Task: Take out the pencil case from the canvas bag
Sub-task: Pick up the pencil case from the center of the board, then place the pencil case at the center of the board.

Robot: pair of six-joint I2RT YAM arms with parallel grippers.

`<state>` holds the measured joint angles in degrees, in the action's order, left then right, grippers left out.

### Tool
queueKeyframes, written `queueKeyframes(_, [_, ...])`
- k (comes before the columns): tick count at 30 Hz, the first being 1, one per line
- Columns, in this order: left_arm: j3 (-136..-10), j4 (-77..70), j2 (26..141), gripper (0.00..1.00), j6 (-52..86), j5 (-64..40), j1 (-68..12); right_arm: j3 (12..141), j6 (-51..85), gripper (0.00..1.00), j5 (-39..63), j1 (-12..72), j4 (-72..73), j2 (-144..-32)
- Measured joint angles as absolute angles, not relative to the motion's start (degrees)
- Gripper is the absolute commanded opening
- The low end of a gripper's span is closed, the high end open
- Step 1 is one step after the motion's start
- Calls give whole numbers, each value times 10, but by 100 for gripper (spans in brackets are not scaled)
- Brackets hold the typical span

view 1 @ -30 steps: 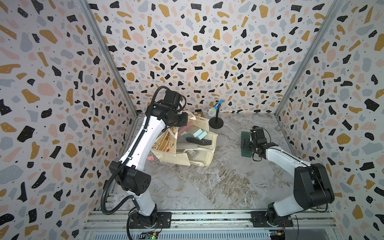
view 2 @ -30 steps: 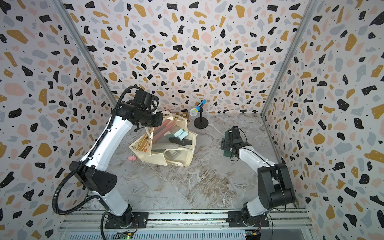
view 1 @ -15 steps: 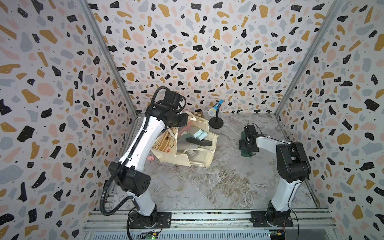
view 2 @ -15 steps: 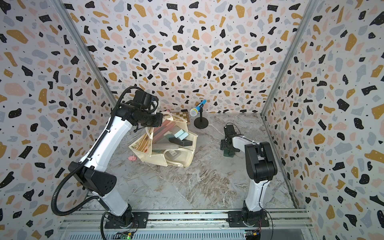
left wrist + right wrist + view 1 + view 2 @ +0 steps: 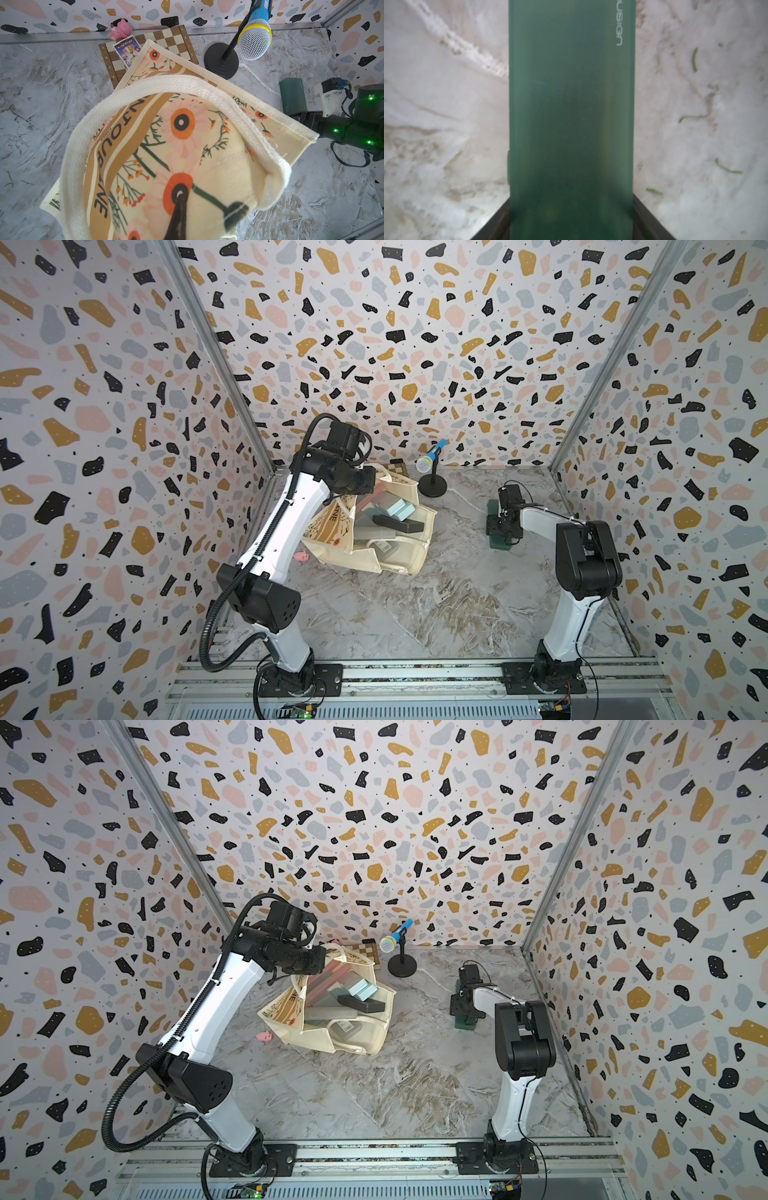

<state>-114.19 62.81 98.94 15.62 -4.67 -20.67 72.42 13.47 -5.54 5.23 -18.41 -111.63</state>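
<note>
I will carry the pencil case outward to the bare tabletop near the back wall with my right gripper and release it, since it's clear of the bag.
The cream canvas bag lies on its side left of centre, mouth gaping, with several flat boxes showing inside. My left gripper is shut on the bag's floral face; the white handle loops in front of it. A dark green pencil case lies on the table at the right, outside the bag. My right gripper reaches down over it. In the right wrist view the pencil case fills the gap, with a dark finger against each long side.
A blue microphone on a black round stand is behind the bag. A chessboard with a card and a pink bear lies by the back wall. A small pink toy sits left of the bag.
My right arm folded its elbow up over its base while the gripper stayed at the green pencil case, and its jaws narrowed onto it. The left arm and bag have not moved.
</note>
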Motion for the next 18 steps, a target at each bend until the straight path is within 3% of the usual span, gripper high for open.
queueKeyframes(18, [-1122, 624, 976, 0, 156, -54, -207, 961, -19, 63, -55, -10, -233, -1260])
